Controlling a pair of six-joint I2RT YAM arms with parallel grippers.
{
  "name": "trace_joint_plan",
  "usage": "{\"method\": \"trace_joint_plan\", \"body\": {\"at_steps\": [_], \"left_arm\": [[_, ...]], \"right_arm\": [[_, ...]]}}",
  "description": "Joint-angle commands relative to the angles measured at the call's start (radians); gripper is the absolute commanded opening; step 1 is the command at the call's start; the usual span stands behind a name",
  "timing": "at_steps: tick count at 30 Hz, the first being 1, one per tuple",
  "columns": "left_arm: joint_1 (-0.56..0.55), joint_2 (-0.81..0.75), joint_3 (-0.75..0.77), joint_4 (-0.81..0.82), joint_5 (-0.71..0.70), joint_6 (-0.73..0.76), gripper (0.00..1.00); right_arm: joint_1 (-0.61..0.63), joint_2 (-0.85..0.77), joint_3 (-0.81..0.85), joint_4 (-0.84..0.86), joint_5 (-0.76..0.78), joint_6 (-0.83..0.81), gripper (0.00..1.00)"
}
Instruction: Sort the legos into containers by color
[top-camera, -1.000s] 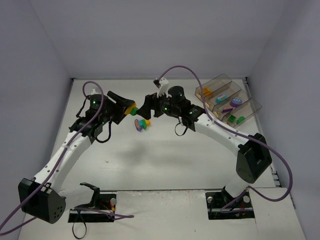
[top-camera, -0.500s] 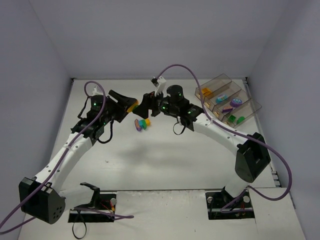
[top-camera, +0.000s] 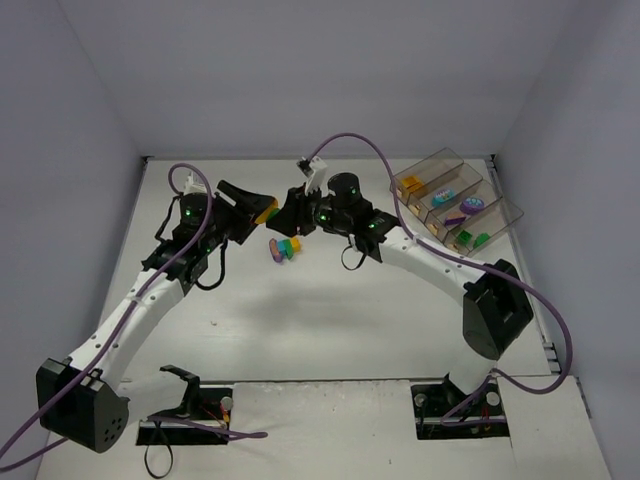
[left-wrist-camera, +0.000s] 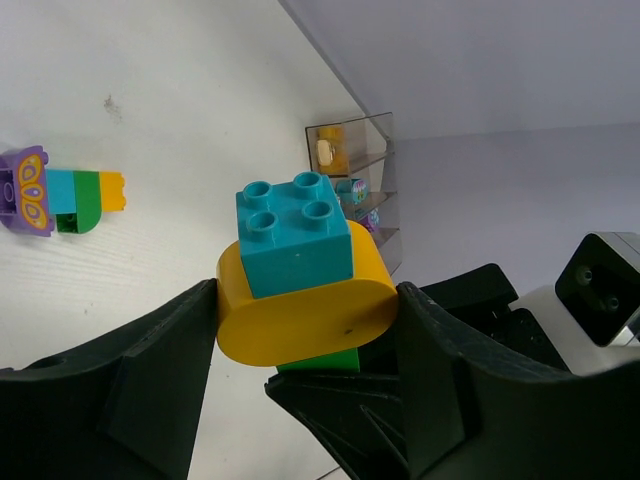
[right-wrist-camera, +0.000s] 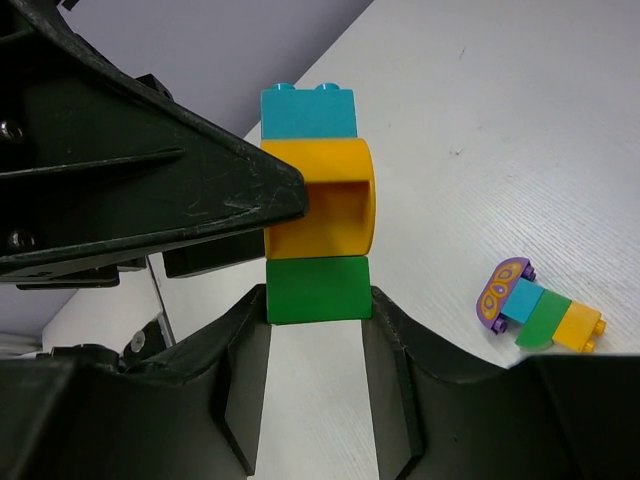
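Note:
My right gripper swings away from the stack (top-camera: 266, 211) next and releases over the container section holding green bricks, since that lies to its right in the top view.
A stack of three legos, teal (left-wrist-camera: 293, 235) on yellow (left-wrist-camera: 305, 305) on green (left-wrist-camera: 320, 357), hangs above the table between both arms. My left gripper (left-wrist-camera: 305, 320) is shut on the yellow piece, one finger on each end. My right gripper (right-wrist-camera: 318, 300) comes from the opposite side, and its fingers press both sides of the green brick (right-wrist-camera: 318, 289) under the yellow one (right-wrist-camera: 320, 212). In the top view the two grippers meet at the stack (top-camera: 266, 211). The containers (top-camera: 455, 200) stand at the far right with several bricks inside.
A loose row of purple, teal, green and yellow bricks (top-camera: 284, 247) lies flat on the table just below the grippers, also seen as the same row (right-wrist-camera: 540, 305) in the right wrist view. Grey walls close the table on three sides.
The right gripper has moved up to the held stack and its jaws have closed on the green brick. The left gripper keeps its hold on the yellow piece.

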Motion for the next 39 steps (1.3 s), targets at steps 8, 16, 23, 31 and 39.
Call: {"method": "trace_joint_plan", "body": {"at_steps": [8,16,23,31,39], "left_arm": [[-0.006,-0.035,-0.005,0.073,-0.038,0.037,0.0],[-0.006,-0.01,0.002,0.112,-0.047,0.046,0.0],[-0.006,-0.015,0.002,0.092,-0.041,0.131,0.0],[-0.005,-0.078,-0.005,-0.028,0.027,0.45,0.0],[-0.007,-0.159,-0.036,-0.116,0.054,0.797,0.0]], "right_arm": [[0.005,-0.131,-0.148,0.081,0.003,-0.016,0.0],[0.001,-0.226,-0.213,-0.034,0.09,-0.101,0.0],[-0.114,-0.286,-0.236,-0.189,0.291,-0.135,0.0],[-0.631,-0.343,-0.277,-0.407,0.555,-0.069,0.0],[-0.91,-0.194,-0.213,-0.416,0.537,-0.056,0.02]]}}
